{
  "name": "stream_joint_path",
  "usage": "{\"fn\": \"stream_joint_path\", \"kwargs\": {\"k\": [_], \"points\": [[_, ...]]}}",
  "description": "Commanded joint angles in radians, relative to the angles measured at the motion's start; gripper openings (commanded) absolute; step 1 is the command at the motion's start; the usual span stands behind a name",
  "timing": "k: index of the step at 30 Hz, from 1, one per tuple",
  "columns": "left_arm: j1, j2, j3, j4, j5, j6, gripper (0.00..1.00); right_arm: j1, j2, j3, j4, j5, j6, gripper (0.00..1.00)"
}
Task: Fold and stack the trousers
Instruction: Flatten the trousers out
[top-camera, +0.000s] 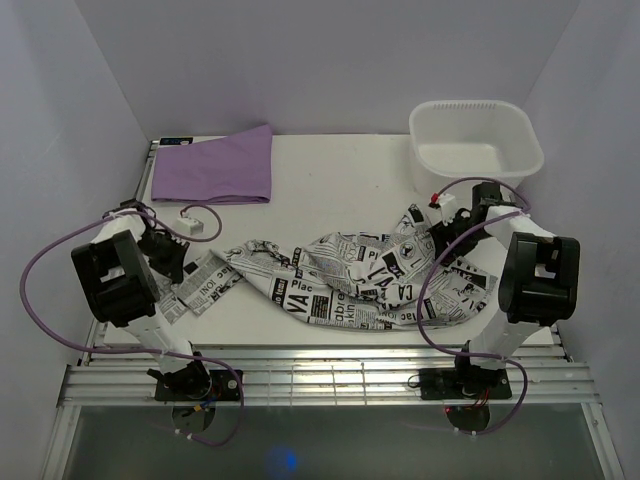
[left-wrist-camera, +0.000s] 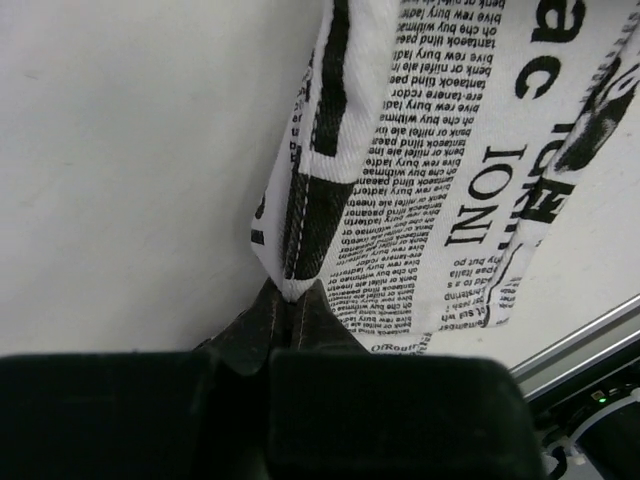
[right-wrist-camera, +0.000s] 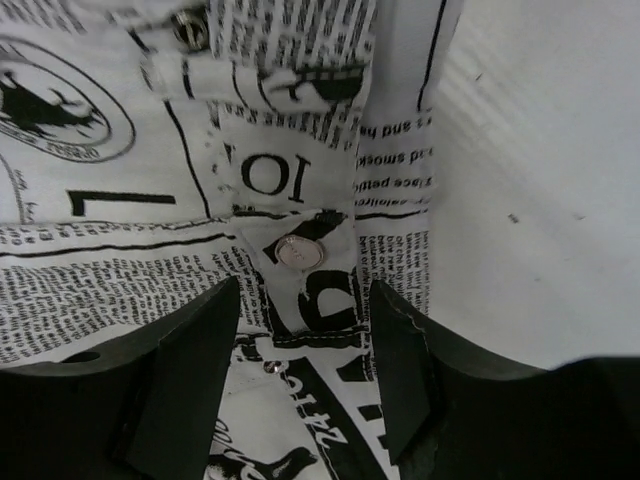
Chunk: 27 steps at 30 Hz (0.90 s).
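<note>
I will next carry the hem outward with my left gripper to the bare tabletop near the purple cloth (left-wrist-camera: 115, 225), pull the crumpled trousers straighter, and release it there.
The trousers (top-camera: 345, 275), white with black newspaper print, lie crumpled across the table from left to right. My left gripper (top-camera: 172, 262) is at their left end. In the left wrist view it (left-wrist-camera: 293, 292) is shut on the hem of a trouser leg (left-wrist-camera: 400, 170). My right gripper (top-camera: 440, 232) is at the right end, over the waistband. In the right wrist view it (right-wrist-camera: 305, 300) is open, and its fingers (right-wrist-camera: 190, 360) stand on either side of the waistband strip below a metal button (right-wrist-camera: 298, 253).
A folded plain purple cloth (top-camera: 215, 165) lies at the back left. A white basin (top-camera: 475, 140) stands at the back right. A small white camera sits on the left arm. Metal rails (top-camera: 330, 370) run along the table's front edge.
</note>
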Motion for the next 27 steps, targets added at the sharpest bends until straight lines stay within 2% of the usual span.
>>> {"fn": "stream_joint_path", "kwargs": {"k": [1, 7, 11, 16, 19, 23, 24, 25, 26, 27], "points": [[0.005, -0.05, 0.122, 0.036, 0.021, 0.05, 0.0, -0.005, -0.018, -0.087, 0.069, 0.091, 0.01, 0.6], [0.005, -0.027, 0.295, 0.149, -0.042, 0.074, 0.0, -0.022, -0.006, -0.2, 0.137, 0.29, -0.007, 0.55], [0.005, -0.038, 0.306, 0.295, -0.086, 0.116, 0.0, -0.074, -0.035, -0.243, 0.162, 0.331, 0.001, 0.54], [0.005, -0.025, 0.296, 0.375, -0.122, 0.113, 0.0, -0.149, -0.092, -0.285, 0.152, 0.369, -0.025, 0.53], [0.006, -0.082, 0.242, 0.344, -0.032, 0.172, 0.0, -0.181, -0.136, -0.291, 0.102, 0.357, -0.079, 0.51], [0.006, -0.26, 0.026, 0.323, 0.025, 0.348, 0.0, -0.195, -0.189, -0.263, 0.007, 0.334, -0.131, 0.47], [0.006, -0.293, -0.071, 0.318, 0.025, 0.387, 0.0, -0.195, -0.195, -0.248, -0.031, 0.326, -0.136, 0.47], [0.008, -0.329, -0.119, 0.314, 0.022, 0.468, 0.0, -0.197, -0.198, -0.239, -0.044, 0.323, -0.139, 0.47], [0.006, -0.391, -0.172, 0.335, -0.005, 0.497, 0.02, -0.198, -0.204, -0.233, -0.055, 0.322, -0.139, 0.47], [0.006, -0.416, -0.266, 0.353, -0.025, 0.514, 0.09, -0.197, -0.207, -0.22, -0.064, 0.317, -0.139, 0.48]]}}
